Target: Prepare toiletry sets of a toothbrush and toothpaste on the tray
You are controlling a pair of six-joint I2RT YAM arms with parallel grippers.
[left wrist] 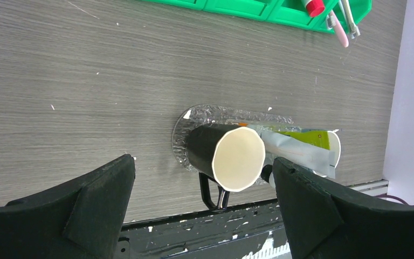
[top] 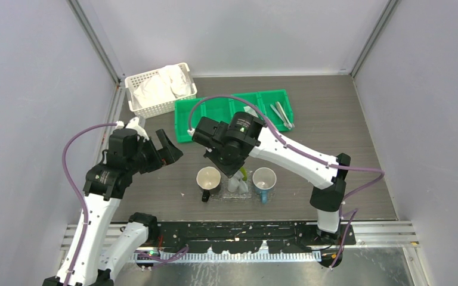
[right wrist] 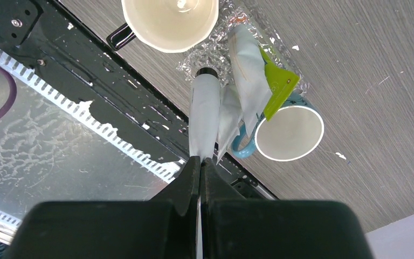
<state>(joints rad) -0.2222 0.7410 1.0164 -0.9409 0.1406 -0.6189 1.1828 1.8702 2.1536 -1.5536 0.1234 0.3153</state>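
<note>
The white tube comes down in my right gripper toward the open tray space beside the black mug for release next. Its black cap already hangs over that gap.
My right gripper [right wrist: 200, 162] is shut on the flat end of a white toothpaste tube [right wrist: 204, 116], which hangs black cap down over the clear tray [right wrist: 200, 56]. Whether the cap touches the tray I cannot tell. A yellow-green and white toothpaste tube [right wrist: 259, 75] stands on the tray beside it, leaning toward the blue mug [right wrist: 290, 135]. Toothbrushes [top: 281, 114] lie in the green bin's right compartment; a pink one [left wrist: 338, 29] shows in the left wrist view. My left gripper [top: 161, 149] stands open and empty, left of the tray [left wrist: 191, 116].
A black mug [top: 208, 179] and the blue mug [top: 264, 179] stand on the tray's two ends. The green four-compartment bin [top: 214, 113] lies behind them, and a white lattice basket [top: 158, 89] with white cloths sits at the back left. The black base rail [top: 244, 233] borders the near edge.
</note>
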